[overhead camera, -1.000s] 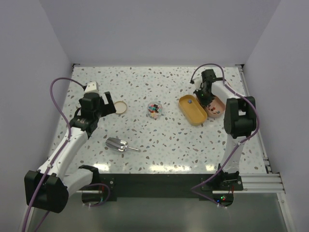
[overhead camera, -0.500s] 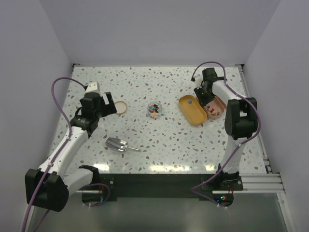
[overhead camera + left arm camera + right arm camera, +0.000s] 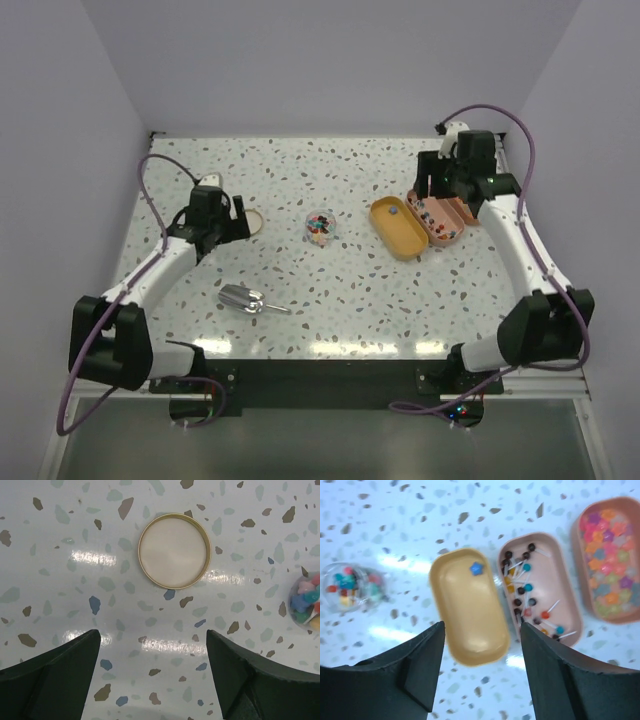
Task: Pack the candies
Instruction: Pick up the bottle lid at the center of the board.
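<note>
My left gripper will go down next and move toward the jar [image 3: 350, 586], onto the lid's rim on the jar's side, because that thin gold edge stands up for it to pinch.
The candies [image 3: 320, 226] fill a small clear jar [image 3: 350, 586] at the table's middle; the jar also shows at the right edge of the left wrist view [image 3: 307, 602]. One blue candy [image 3: 477, 568] lies in the yellow tray [image 3: 470, 612]. More star-shaped candies [image 3: 610, 555] fill the far pink tray. My right gripper [image 3: 481, 627] hangs open above the trays, holding nothing. My left gripper [image 3: 152, 635] is open and empty, just short of a round gold-rimmed lid [image 3: 174, 550].
A pink tray [image 3: 540, 587] with ball-headed picks sits between the yellow tray and the candy tray. A metal scoop [image 3: 245, 298] lies near the front left. In the top view the lid [image 3: 254, 221] is left of the jar. Walls enclose the table.
My right gripper has opened and pulled up and back from the trays. The left arm has swung toward the lid, with its jaws narrowing slightly.
</note>
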Available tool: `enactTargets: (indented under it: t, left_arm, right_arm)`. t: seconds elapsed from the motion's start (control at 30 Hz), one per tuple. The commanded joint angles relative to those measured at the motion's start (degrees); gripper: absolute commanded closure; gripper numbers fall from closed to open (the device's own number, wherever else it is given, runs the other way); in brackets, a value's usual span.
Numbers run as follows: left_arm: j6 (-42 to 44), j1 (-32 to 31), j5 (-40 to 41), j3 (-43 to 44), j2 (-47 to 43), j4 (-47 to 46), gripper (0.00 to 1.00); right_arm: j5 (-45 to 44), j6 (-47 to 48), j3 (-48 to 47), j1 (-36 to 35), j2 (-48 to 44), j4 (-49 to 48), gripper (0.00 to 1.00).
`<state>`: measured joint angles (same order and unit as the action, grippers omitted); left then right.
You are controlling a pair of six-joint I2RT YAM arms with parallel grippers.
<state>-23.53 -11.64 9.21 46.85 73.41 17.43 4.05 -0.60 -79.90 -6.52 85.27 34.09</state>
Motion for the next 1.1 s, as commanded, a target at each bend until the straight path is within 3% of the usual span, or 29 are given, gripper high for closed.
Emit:
enactTargets:
  t: [0.0, 0.33, 0.77, 1.07]
  left_arm:
    - [-0.8, 0.2, -1.0, 7.3, 5.3, 1.5, 0.09]
    - [3.0, -9.0, 8.5, 20.4, 22.0, 6.5, 0.27]
    - [4.3, -9.8, 11.0, 34.3, 38.3, 9.5, 0.67]
    - [3.4, -9.7, 11.2, 35.9, 42.7, 9.4, 0.75]
  right_arm:
    - [10.7, -12.9, 10.6, 0.1, -10.0, -8.9, 0.28]
    - [17.4, -17.2, 29.4, -0.7, -27.9, -17.6, 0.16]
    - [14.6, -13.5, 35.9, -6.3, -32.0, -15.7, 0.11]
    - [14.4, -13.3, 38.2, -7.7, -33.4, -15.9, 0.11]
